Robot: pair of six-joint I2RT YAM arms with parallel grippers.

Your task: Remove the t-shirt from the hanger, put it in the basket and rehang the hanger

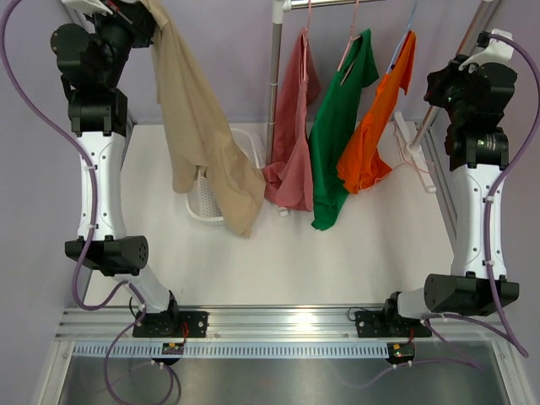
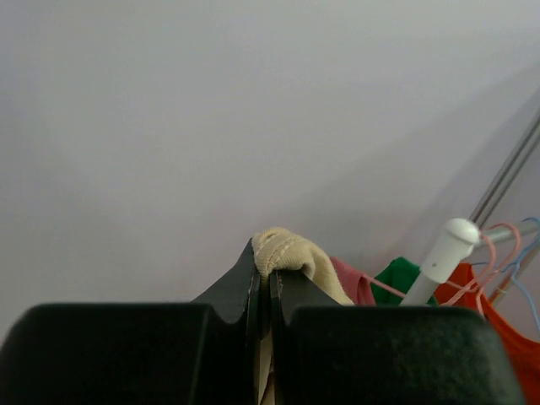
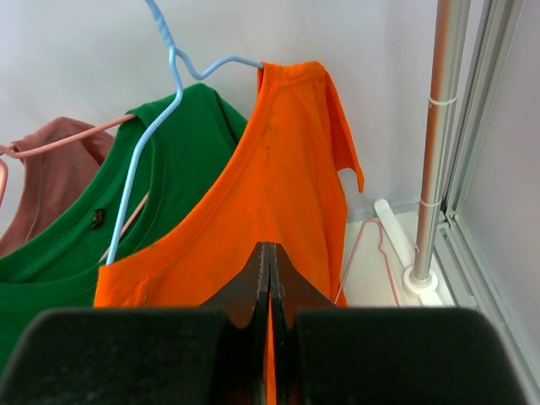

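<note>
The white basket (image 1: pixel 207 202) is below my left gripper and to its right in the top view. My left gripper will next move down over it, tilting down, to release the hanger-free fold of the t-shirt.
A beige t-shirt (image 1: pixel 202 135) hangs from my left gripper (image 1: pixel 143 13), which is raised high at the back left. No hanger shows in it. Its lower end drapes over a white basket (image 1: pixel 207 202). In the left wrist view the left gripper (image 2: pixel 268 274) is shut on a fold of the beige t-shirt (image 2: pixel 287 251). My right gripper (image 1: pixel 437 84) is raised at the back right, just right of an orange t-shirt (image 1: pixel 375 126). In the right wrist view the right gripper (image 3: pixel 270 253) is shut with nothing between its tips, in front of the orange t-shirt (image 3: pixel 287 169) on a blue hanger (image 3: pixel 160 93).
A green t-shirt (image 1: pixel 337 143) and a dusty pink one (image 1: pixel 295 126) hang on the rail beside the orange one. The rack's upright pole (image 1: pixel 274 76) stands mid-back; another pole (image 3: pixel 439 126) is at the right. An empty pink hanger (image 3: pixel 371 253) lies on the table by it.
</note>
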